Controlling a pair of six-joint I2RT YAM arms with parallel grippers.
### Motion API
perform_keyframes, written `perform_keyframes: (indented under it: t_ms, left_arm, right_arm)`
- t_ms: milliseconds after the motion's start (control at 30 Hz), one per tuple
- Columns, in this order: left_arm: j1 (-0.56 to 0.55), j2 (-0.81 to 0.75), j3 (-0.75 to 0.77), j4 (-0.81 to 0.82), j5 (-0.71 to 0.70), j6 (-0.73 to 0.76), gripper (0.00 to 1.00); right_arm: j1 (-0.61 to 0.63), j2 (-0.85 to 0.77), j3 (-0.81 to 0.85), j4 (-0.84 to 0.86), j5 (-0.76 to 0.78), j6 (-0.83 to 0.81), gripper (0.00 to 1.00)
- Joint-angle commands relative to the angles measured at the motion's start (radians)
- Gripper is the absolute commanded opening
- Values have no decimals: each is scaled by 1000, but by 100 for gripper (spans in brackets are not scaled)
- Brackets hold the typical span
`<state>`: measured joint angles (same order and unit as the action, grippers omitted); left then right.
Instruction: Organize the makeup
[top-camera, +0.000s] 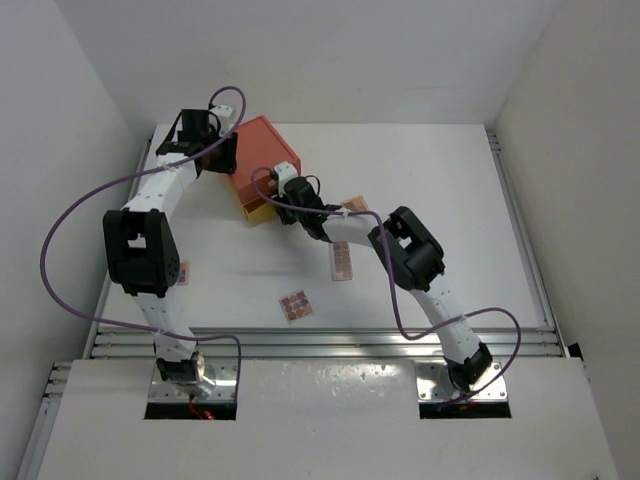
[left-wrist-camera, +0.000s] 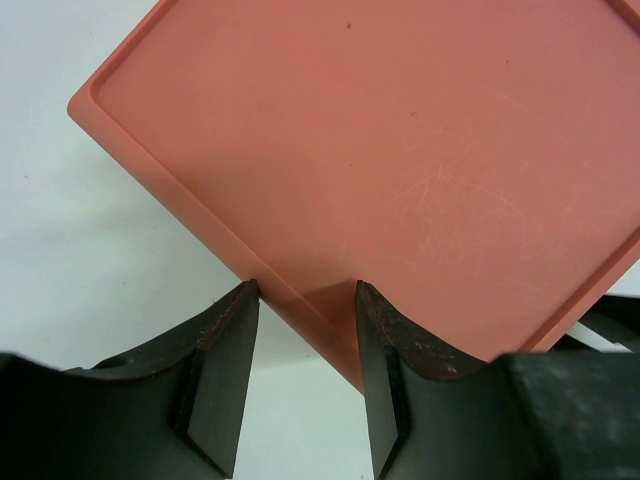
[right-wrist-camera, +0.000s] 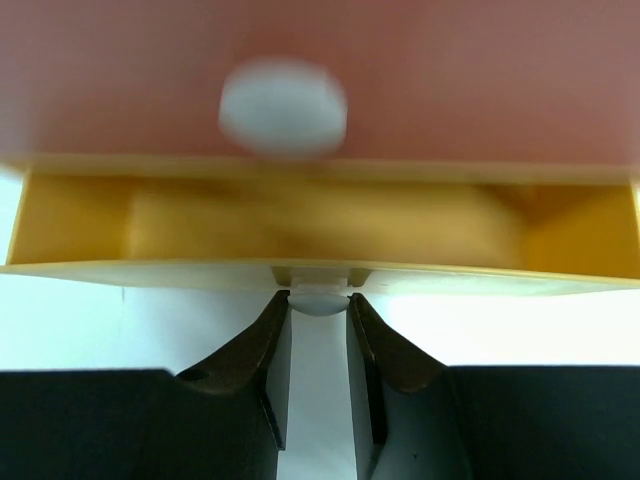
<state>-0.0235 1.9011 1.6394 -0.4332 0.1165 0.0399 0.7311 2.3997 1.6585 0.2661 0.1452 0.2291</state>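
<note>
The yellow drawer is only partly open. My right gripper should pull back next, to draw the white knob (top-camera: 283, 217) (right-wrist-camera: 319, 302) away from the orange front before opening.
Makeup palettes of pinkish squares lie on the white table: one (top-camera: 295, 305) near the front, one (top-camera: 343, 262) under my right arm, and one (top-camera: 356, 204) by that arm's elbow. An orange drawer box (top-camera: 265, 150) stands at the back left, its yellow drawer (top-camera: 256, 211) pulled partly out. My right gripper (right-wrist-camera: 318, 298) is shut on that drawer's white knob (right-wrist-camera: 318, 304). My left gripper (left-wrist-camera: 305, 288) straddles a corner of the box (left-wrist-camera: 400, 150), its fingers part open around it. No brushes or sticks show.
A fourth palette (top-camera: 184, 272) peeks out from behind my left arm near the table's left edge. A second white knob (right-wrist-camera: 283, 105) shows, blurred, on the orange front above the open drawer. A purple cable loops off each arm.
</note>
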Motion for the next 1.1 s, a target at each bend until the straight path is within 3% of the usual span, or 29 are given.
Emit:
perform_keyframes:
  t_ms: [0, 400, 567, 733, 900, 1000, 1067]
  left_arm:
    - [16, 49, -1, -99, -15, 0, 48]
    - [16, 58, -1, -99, -25, 0, 48]
    - [25, 58, -1, -99, -25, 0, 48]
    - [25, 58, 34, -122, -25, 0, 48]
    - [25, 33, 114, -191, -34, 0, 51]
    - [34, -2, 169, -234, -34, 0, 57]
    - [43, -23, 189, -251, -34, 0, 69]
  right_arm:
    - [5, -140, -129, 76, 17, -59, 1]
    - [66, -396, -544, 167, 5, -47, 1]
    - [64, -439, -599, 157, 1, -25, 1]
    - [65, -444, -571, 124, -21, -16, 25]
    - [65, -508, -597, 70, -49, -11, 72]
    - [65, -560, -614, 15, -55, -31, 84]
    - [64, -591, -628, -8, -61, -43, 96]
